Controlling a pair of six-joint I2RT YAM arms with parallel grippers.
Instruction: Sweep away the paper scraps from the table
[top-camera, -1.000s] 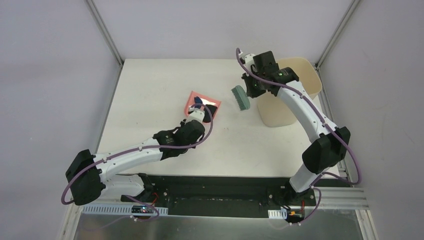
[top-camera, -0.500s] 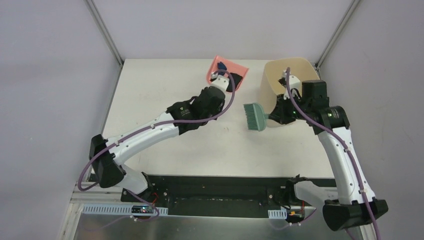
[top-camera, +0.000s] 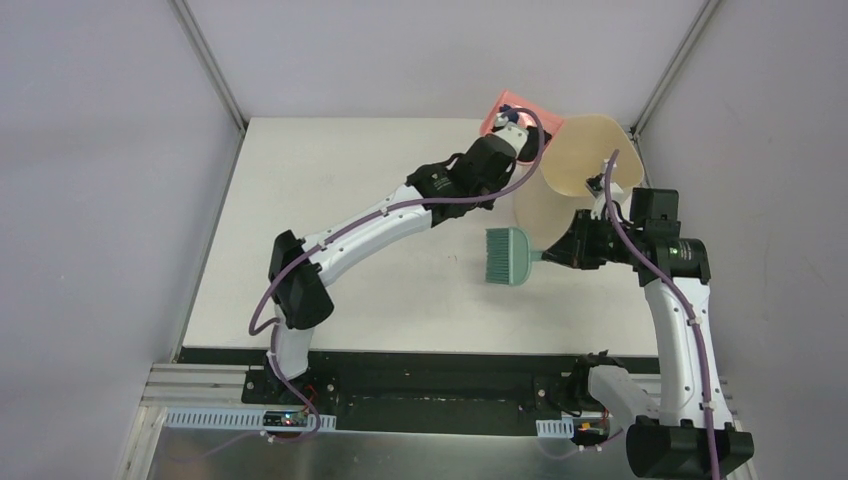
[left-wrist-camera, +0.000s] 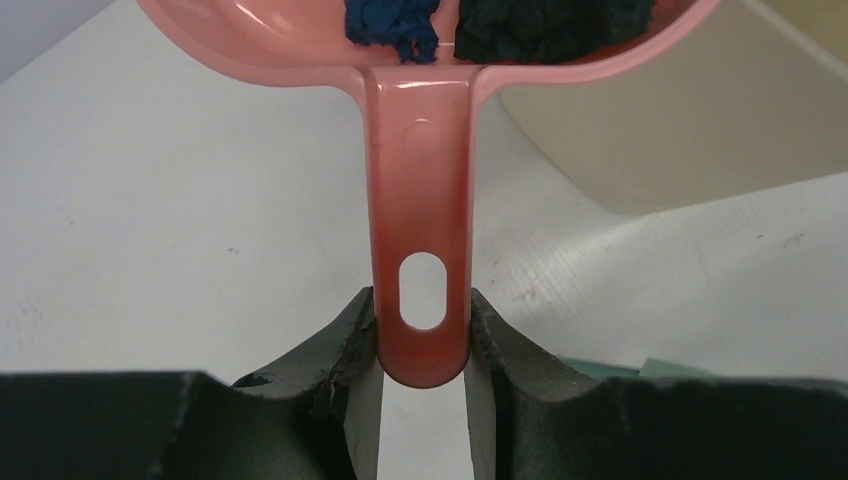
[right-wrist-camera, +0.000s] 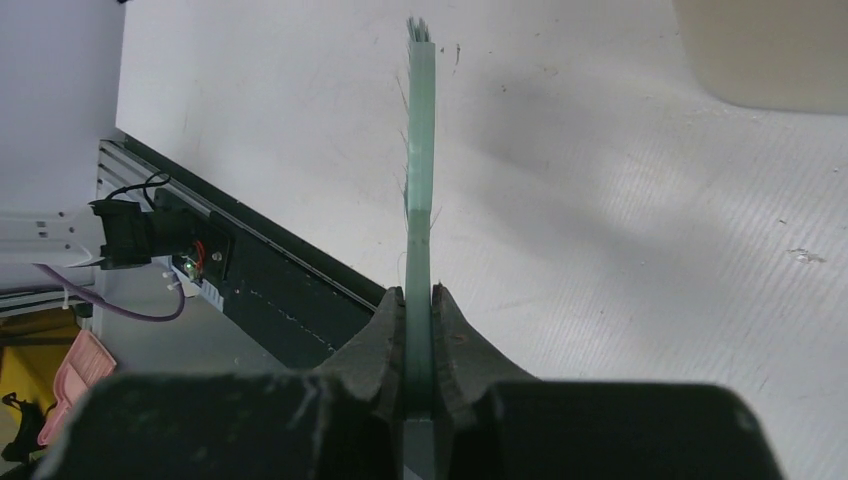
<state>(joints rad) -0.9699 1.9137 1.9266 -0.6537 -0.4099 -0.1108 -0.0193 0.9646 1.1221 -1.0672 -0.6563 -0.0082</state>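
The scraps lie in the pan, so my right gripper will next lower the brush (right-wrist-camera: 420, 170) to the left in the top view onto the open white table and let it go.
My left gripper (left-wrist-camera: 421, 335) is shut on the handle of the pink dustpan (left-wrist-camera: 420, 200), held above the table's far edge beside the beige bin (top-camera: 565, 175); the dustpan also shows in the top view (top-camera: 505, 108). Paper scraps lie in the pan: a dark blue wad (left-wrist-camera: 392, 25) and a black wad (left-wrist-camera: 550, 25). My right gripper (right-wrist-camera: 420, 320) is shut on the handle of the teal hand brush (right-wrist-camera: 420, 170), held edge-on above the white table (top-camera: 330, 200). In the top view the brush head (top-camera: 508, 255) hangs left of my right gripper (top-camera: 565, 250).
The beige bin stands upright at the table's far right, next to my right arm. Grey frame posts (top-camera: 208, 62) stand at the far corners. A black rail (top-camera: 430, 375) runs along the near edge.
My left arm has carried the dustpan with the scraps from the table's middle to the far right, up by the bin. The bin has stayed standing in place. My right arm drew back with the brush.
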